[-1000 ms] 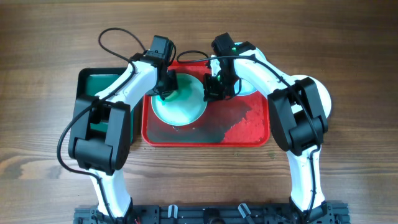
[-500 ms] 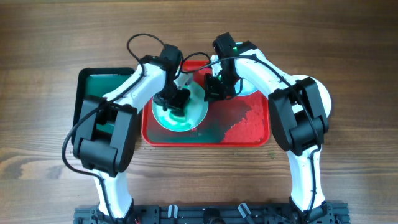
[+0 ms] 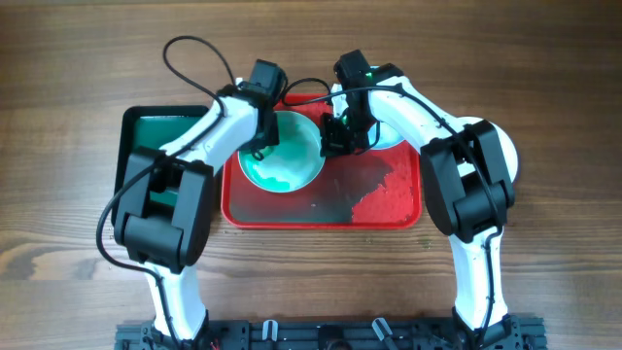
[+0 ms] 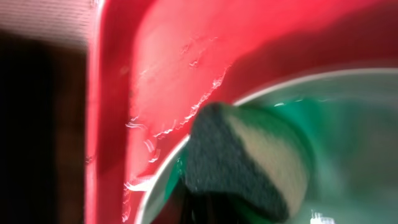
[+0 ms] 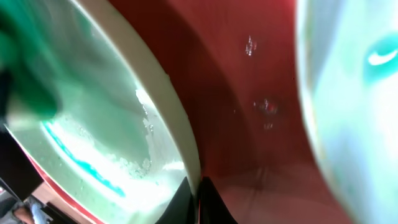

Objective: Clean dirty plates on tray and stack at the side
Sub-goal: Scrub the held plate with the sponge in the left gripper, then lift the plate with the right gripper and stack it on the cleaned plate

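Note:
Next, the right gripper lifts, crosses to the right in the overhead view over the white plate that starts the stack [image 3: 503, 156], comes down and lets go.
A plate [image 3: 292, 167] smeared with green lies on the left half of the red tray [image 3: 379, 204]. My left gripper [image 3: 260, 146] is shut on a dark grey and beige sponge [image 4: 249, 162] and presses it on the plate's upper left rim [image 4: 348, 124]. My right gripper [image 3: 333, 139] is shut on the same plate's right rim, which shows between the fingertips in the right wrist view [image 5: 200, 193]. A second pale turquoise plate [image 3: 394, 134] lies on the tray's back right, partly under the right arm; it also shows in the right wrist view [image 5: 354, 93].
A white plate [image 3: 507, 146] lies on the wooden table to the right of the tray, partly under the right arm. A smaller dark green tray [image 3: 160, 131] stands left of the red tray. The red tray's floor is wet and streaked.
My left gripper swept the sponge down to the plate's middle and back up to its upper left rim. The right gripper kept its hold on the rim.

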Motion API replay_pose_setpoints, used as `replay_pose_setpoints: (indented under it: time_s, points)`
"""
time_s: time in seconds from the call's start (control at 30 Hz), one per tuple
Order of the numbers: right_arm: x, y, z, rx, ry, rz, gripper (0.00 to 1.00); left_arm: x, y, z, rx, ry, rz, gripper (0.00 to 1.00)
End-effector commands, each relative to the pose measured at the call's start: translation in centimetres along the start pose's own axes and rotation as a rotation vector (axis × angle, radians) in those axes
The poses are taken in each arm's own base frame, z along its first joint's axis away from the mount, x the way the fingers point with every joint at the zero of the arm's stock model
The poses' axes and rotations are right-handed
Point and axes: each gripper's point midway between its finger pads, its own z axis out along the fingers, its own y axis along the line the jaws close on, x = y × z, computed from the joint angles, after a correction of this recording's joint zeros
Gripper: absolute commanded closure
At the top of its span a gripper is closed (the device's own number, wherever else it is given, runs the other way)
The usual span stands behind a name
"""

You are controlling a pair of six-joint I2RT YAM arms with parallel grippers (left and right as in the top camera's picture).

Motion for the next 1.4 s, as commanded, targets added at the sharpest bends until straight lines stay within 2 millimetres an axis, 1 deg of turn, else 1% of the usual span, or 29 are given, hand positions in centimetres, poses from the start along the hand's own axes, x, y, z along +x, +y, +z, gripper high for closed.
replay_pose_setpoints:
  time_s: [0.0,0.07,0.1,0.17,0.2,0.27,0.3,0.37,0.4,0.43,0.5,0.53,0.57,0.63,0.7,0.73,0.77,0.83,0.97,1.03,1.17,1.2,1.3,1.37]
  points:
    - [1.0,-1.8,0.7,0.117,0.028,0.01,0.96,0.2,2.7,-2.6,0.047,0.166,-0.123,0.96]
    - [1.3,-1.6,0.8,0.121,0.036,0.0,0.96,-0.9,2.9,-5.1,0.114,0.196,-0.161,0.96]
    - [1.5,-1.7,0.7,0.124,0.046,-0.007,0.96,-1.5,3.1,-6.1,0.141,0.199,-0.165,0.96]
    - [1.8,-2.1,0.4,0.159,0.049,-0.018,0.96,-1.9,2.8,-7.2,0.213,0.207,-0.126,0.96]
    - [1.8,-2.2,-0.1,0.183,0.035,-0.026,0.95,-1.8,2.9,-7.3,0.223,0.212,-0.128,0.96]
    - [1.4,-1.4,-2.1,0.202,-0.024,-0.053,0.96,-1.7,3.2,-7.3,0.219,0.22,-0.135,0.96]
    - [1.2,-1.0,-3.6,0.223,-0.067,-0.07,0.96,-1.8,3.2,-7.3,0.22,0.217,-0.135,0.96]
    - [1.1,-0.8,-5.7,0.272,-0.124,-0.086,0.96,-1.9,3.1,-7.2,0.222,0.21,-0.135,0.96]
    - [1.3,-0.9,-7.5,0.334,-0.171,-0.096,0.96,-2.0,3.1,-7.2,0.223,0.209,-0.136,0.96]
    - [1.5,-0.7,-8.8,0.387,-0.21,-0.109,0.96,-2.0,3.1,-7.2,0.223,0.208,-0.136,0.96]
    - [1.8,-0.5,-10.3,0.47,-0.269,-0.113,0.96,-2.1,3.1,-7.2,0.225,0.203,-0.136,0.96]
    - [2.1,-0.3,-11.5,0.54,-0.321,-0.114,0.96,-2.2,3.0,-7.2,0.226,0.2,-0.137,0.96]
    - [2.2,-0.3,-12.2,0.58,-0.351,-0.112,0.96,-2.2,3.0,-7.2,0.226,0.199,-0.137,0.96]
    - [2.6,-0.4,-13.9,0.697,-0.433,-0.095,0.96,-2.3,3.0,-7.2,0.227,0.195,-0.137,0.96]
    - [3.3,-0.7,-16.3,0.888,-0.563,-0.059,0.96,-2.3,3.0,-7.2,0.227,0.194,-0.137,0.96]
    - [3.6,-0.4,-16.8,0.946,-0.605,-0.064,0.96,-2.4,3.0,-7.2,0.228,0.192,-0.137,0.96]
    - [4.0,0.1,-17.2,0.99,-0.64,-0.08,0.96,-2.4,3.0,-7.2,0.228,0.192,-0.138,0.96]
    - [4.9,2.0,-18.1,1.089,-0.736,-0.148,0.96,-2.4,3.0,-7.2,0.228,0.192,-0.137,0.96]
    - [6.8,5.1,-19.5,1.212,-0.884,-0.259,0.96,-2.5,3.0,-7.2,0.229,0.188,-0.138,0.96]
    - [7.2,5.9,-20.1,1.253,-0.929,-0.3,0.96,-2.5,3.0,-7.2,0.229,0.188,-0.138,0.96]
    - [7.6,6.9,-21.3,1.319,-0.992,-0.355,0.96,-2.6,2.9,-7.2,0.23,0.185,-0.138,0.96]
    - [7.8,7.5,-21.7,1.342,-1.019,-0.381,0.96,-2.6,2.9,-7.2,0.23,0.185,-0.138,0.96]
    - [8.7,8.9,-22.1,1.327,-1.083,-0.406,0.96,-2.6,2.9,-7.2,0.23,0.185,-0.138,0.96]
    - [9.1,9.2,-22.1,1.308,-1.103,-0.399,0.96,-2.6,2.9,-7.2,0.23,0.185,-0.138,0.96]
